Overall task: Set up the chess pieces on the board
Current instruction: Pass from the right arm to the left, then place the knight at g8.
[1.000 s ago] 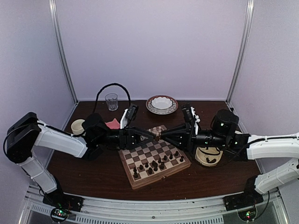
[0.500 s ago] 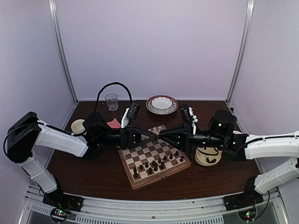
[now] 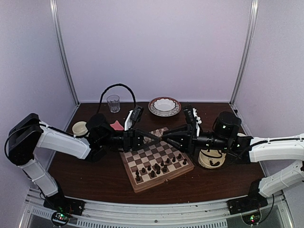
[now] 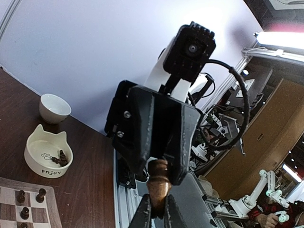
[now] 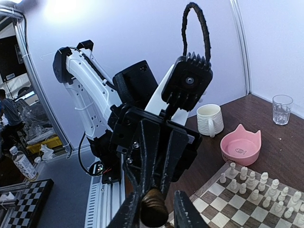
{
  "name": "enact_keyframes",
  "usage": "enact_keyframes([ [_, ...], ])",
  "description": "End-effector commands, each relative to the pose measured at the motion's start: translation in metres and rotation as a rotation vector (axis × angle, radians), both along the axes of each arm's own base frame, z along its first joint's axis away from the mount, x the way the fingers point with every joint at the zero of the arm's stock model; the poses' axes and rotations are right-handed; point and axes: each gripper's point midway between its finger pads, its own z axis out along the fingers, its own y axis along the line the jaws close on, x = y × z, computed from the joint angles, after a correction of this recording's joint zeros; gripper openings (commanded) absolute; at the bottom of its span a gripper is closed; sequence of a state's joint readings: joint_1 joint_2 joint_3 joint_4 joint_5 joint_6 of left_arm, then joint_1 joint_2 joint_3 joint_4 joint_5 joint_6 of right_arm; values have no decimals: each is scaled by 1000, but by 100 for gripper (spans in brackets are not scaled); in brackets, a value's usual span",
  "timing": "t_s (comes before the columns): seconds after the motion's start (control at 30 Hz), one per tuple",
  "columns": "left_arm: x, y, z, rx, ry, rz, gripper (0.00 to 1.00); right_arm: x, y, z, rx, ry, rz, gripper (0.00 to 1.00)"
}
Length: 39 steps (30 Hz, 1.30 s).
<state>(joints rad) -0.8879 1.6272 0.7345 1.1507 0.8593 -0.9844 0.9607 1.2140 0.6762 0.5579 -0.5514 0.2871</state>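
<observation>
My left gripper swings back and turns downward next. It then brings the dark brown chess piece down onto the near-row square beside the corner piece (image 3: pixel 145 176), since that square is empty.
Both grippers meet tip to tip above the far edge of the board (image 3: pixel 142 186). A dark brown chess piece (image 4: pixel 159 183) hangs between them. My left gripper (image 4: pixel 158 214) is shut on its narrow top end. My right gripper (image 5: pixel 159 211) flanks its wide base (image 5: pixel 153 213), jaws slightly apart, with a gap showing on one side. From above, the left gripper (image 3: pixel 158 137) and right gripper (image 3: pixel 165 138) almost touch. Several dark chess pieces (image 3: pixel 159 167) stand on the board's near rows. Pale chessmen (image 5: pixel 256 187) fill its far rows.
A cream cat-ear bowl (image 3: pixel 211 159) holding dark pieces sits right of the board. A pink cat-ear bowl (image 3: pixel 115 125) and a white mug (image 3: pixel 79 128) lie to the left. A glass (image 3: pixel 113 102) and a patterned dish (image 3: pixel 164 105) stand at the back.
My left gripper has moved right to meet the right one and has closed on the piece's top. The right gripper's jaws have eased apart a little.
</observation>
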Motion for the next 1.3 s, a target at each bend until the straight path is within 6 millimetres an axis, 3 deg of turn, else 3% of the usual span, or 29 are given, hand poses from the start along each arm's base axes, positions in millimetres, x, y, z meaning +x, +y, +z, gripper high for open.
enact_keyframes([
  [0.0,-7,-3,10,-22,-51,-26,0,6,-5,9,29,-29,-56,34],
  [0.13,-1,-5,-1,50,-64,17,0,8,-16,13,24,-47,-102,50],
  [0.23,14,-6,-22,210,-78,112,0,14,-35,15,-12,-59,-198,53],
  [0.4,33,0,-42,479,-173,232,0,45,-81,10,-90,-38,-451,54],
  [0.53,24,9,-60,716,-293,252,0,75,-117,-11,-169,10,-662,57],
  [0.63,4,14,-67,837,-369,243,0,87,-133,-29,-206,8,-769,56],
  [0.73,-12,25,-73,945,-394,244,0,95,-141,-46,-236,9,-829,58],
  [0.9,-18,59,-90,1125,-328,300,0,104,-148,-77,-267,51,-904,61],
  [1.03,-23,84,-106,1267,-293,336,0,104,-147,-77,-265,50,-899,63],
  [1.27,-27,79,-114,1355,-299,296,0,102,-158,-74,-259,24,-935,69],
])
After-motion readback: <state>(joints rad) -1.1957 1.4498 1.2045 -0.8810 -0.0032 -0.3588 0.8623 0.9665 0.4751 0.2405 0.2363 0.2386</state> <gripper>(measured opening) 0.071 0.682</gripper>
